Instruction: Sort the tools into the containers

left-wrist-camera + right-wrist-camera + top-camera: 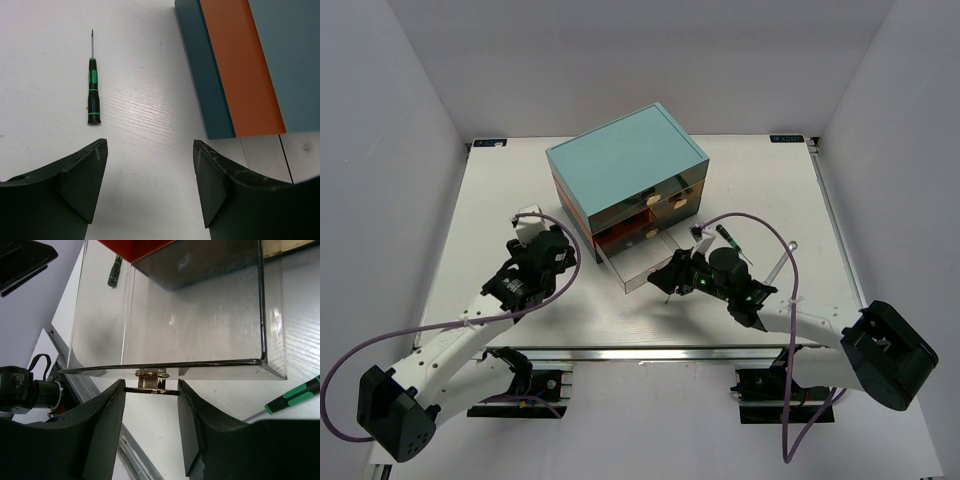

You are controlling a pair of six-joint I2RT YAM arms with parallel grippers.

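Note:
My left gripper shifts away from the chest next, then lowers onto the slim screwdriver at its handle's middle [93, 92].
The chest with a teal top [625, 165] stands mid-table, and its lower-left clear drawer [640, 262] is pulled out. My right gripper [150, 388] is shut on that drawer's small knob [151, 382], its pads touching both edges of the knob disc. The drawer's clear walls [200, 315] show nothing inside. One green-black screwdriver [295, 394] lies right of the drawer, and another [115, 271] lies beyond its far side. My left gripper [150, 145] hangs open over bare table, with a slim screwdriver [93, 97] ahead and to its left. No wrench can be made out for sure.
The chest's teal and orange side [240, 65] rises to the right of the left gripper. The table's front rail [650, 352] runs close behind the right gripper. A screwdriver [728, 238] lies beside the right arm's purple cable [770, 235].

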